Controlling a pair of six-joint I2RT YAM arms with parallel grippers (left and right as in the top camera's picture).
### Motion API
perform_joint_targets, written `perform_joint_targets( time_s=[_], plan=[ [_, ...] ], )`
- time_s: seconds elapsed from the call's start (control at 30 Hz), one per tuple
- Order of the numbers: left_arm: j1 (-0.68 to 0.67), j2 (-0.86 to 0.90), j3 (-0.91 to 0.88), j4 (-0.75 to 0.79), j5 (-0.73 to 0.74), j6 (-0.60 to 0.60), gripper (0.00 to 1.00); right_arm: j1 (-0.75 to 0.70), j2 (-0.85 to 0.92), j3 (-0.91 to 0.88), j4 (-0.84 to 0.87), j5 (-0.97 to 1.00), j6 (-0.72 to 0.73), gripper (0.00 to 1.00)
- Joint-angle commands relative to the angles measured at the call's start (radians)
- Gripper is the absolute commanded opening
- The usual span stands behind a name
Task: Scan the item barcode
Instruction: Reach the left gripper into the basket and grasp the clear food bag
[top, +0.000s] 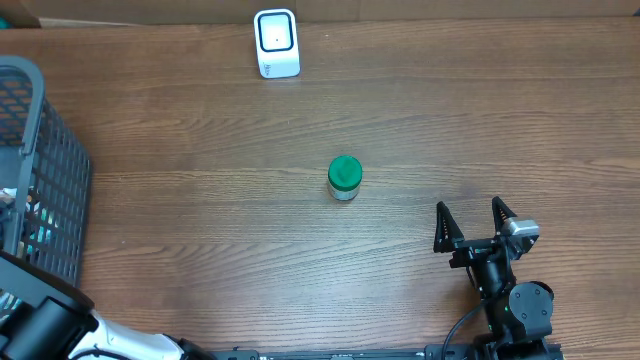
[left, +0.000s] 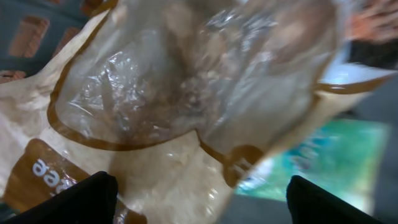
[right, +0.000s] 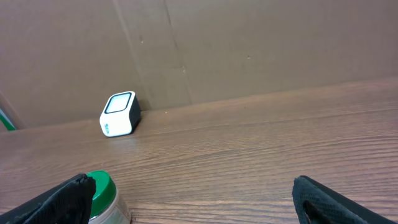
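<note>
The bag's tan strip (left: 181, 180) beside the brown label is deeper in the basket, so I should lower my left gripper down onto it next.
In the left wrist view a crinkled clear bag with tan and brown print (left: 186, 87) fills most of the frame. My left gripper (left: 202, 205) is open just above it, its black fingertips (left: 81, 199) far apart at the bottom corners, one over the bag's edge. The white barcode scanner (top: 277, 43) stands at the table's far edge and also shows in the right wrist view (right: 119, 114). A small green-lidded jar (top: 344, 178) stands upright mid-table. My right gripper (top: 468, 212) is open and empty at the near right, with the jar (right: 102, 196) well off to its left.
A grey slatted basket (top: 50, 190) stands at the left edge, and the left arm (top: 45, 320) reaches into it. A teal package (left: 329, 155) lies beside the bag. A brown cardboard wall (right: 249, 50) backs the table behind the scanner.
</note>
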Motion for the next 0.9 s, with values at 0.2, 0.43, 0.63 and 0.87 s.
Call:
perform_joint_targets(
  time_s=[0.2, 0.43, 0.63, 0.87],
  plan=[
    [-0.012, 0.167, -0.011, 0.007, -0.102, 0.018, 0.83, -0.003, -0.008, -0.010, 0.007, -0.003, -0.005, 1.00],
    [-0.043, 0.187, 0.011, -0.010, -0.109, 0.019, 0.26, -0.003, -0.008, -0.010, 0.007, -0.003, -0.005, 1.00],
    [-0.077, 0.187, 0.171, -0.152, -0.106, 0.003, 0.04, -0.003, -0.008, -0.010, 0.007, -0.003, -0.005, 1.00],
    [-0.159, 0.177, 0.457, -0.352, -0.104, -0.079, 0.04, -0.003, -0.008, -0.010, 0.007, -0.003, -0.005, 1.00]
  ],
)
